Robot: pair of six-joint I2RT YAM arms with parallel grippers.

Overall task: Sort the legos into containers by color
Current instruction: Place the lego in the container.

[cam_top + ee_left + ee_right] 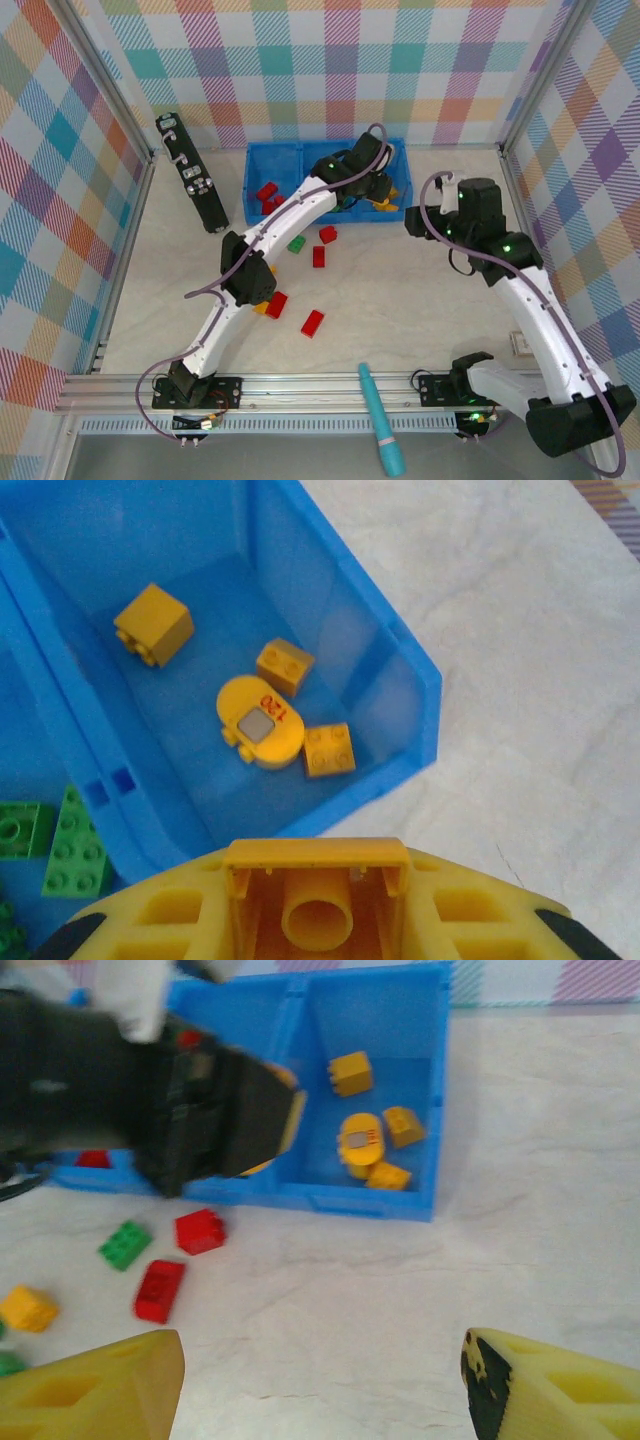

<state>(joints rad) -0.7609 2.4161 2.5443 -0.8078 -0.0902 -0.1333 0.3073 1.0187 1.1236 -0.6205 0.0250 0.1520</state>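
Note:
The blue tray's matching section holding the yellow bricks lies below my left gripper, so next my left gripper will lower a little toward it and release the yellow brick there.
The blue tray (262, 156) stands at the back of the table. My left gripper (318, 905) hangs over its right compartment, shut on a yellow brick (318, 885) whose hollow underside faces the camera. Below it several yellow bricks (260, 723) lie in that compartment. Green bricks (75, 845) sit in the middle compartment and red bricks (267, 192) in the left one. On the table lie red bricks (319, 256), a green brick (296, 243) and a yellow one (28, 1308). My right gripper (320, 1390) is open above bare table, right of the tray, with nothing between its fingers.
A long black bar (192, 172) leans at the back left beside the tray. A teal pen-like tool (380, 418) lies across the front rail. A small tan block (520, 345) sits near the right arm. The left arm (150, 1100) crosses over the tray.

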